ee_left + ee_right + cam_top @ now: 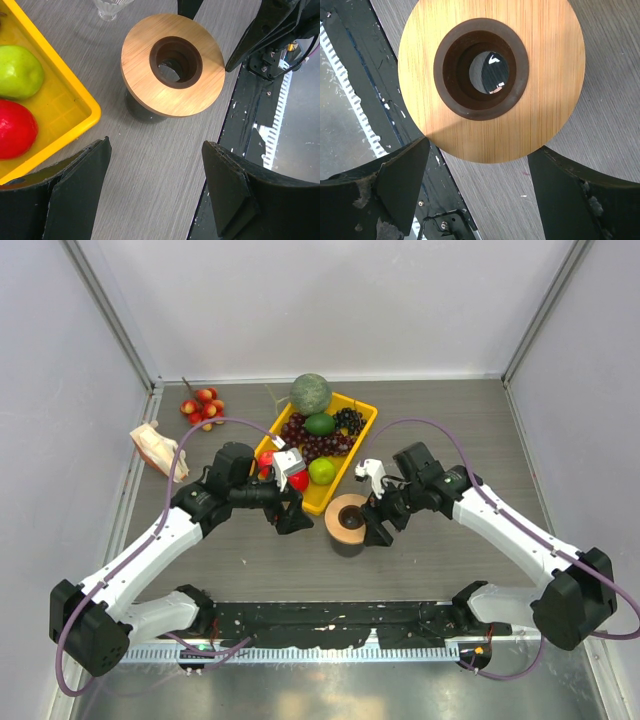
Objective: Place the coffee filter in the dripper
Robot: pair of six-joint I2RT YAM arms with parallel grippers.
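Observation:
Next, my right gripper leaves the ring and moves outward and to the right in the top view, to the clear dripper (109, 7). The reason is that the ring's hole is empty.
Only a part of the clear dripper (109, 7) shows, cut off by the top edge of the left wrist view, on the table beyond the wooden ring. The coffee filter is out of view. My left gripper (156, 145) (292, 518) is open over bare table, just left of the ring, with nothing between its fingers. On the ring's right side my right gripper (479, 150) (378, 530) is open too. Its fingers stand apart just outside the ring's near edge and hold nothing.
A tan wooden ring (347, 517) (492, 75) sits on a dark cup (142, 110) between the grippers. A yellow tray (365, 412) of fruit stands behind it. A beige paper bundle (155, 448) and red fruits (203, 407) lie at back left. The black base rail (330, 620) runs along the near edge.

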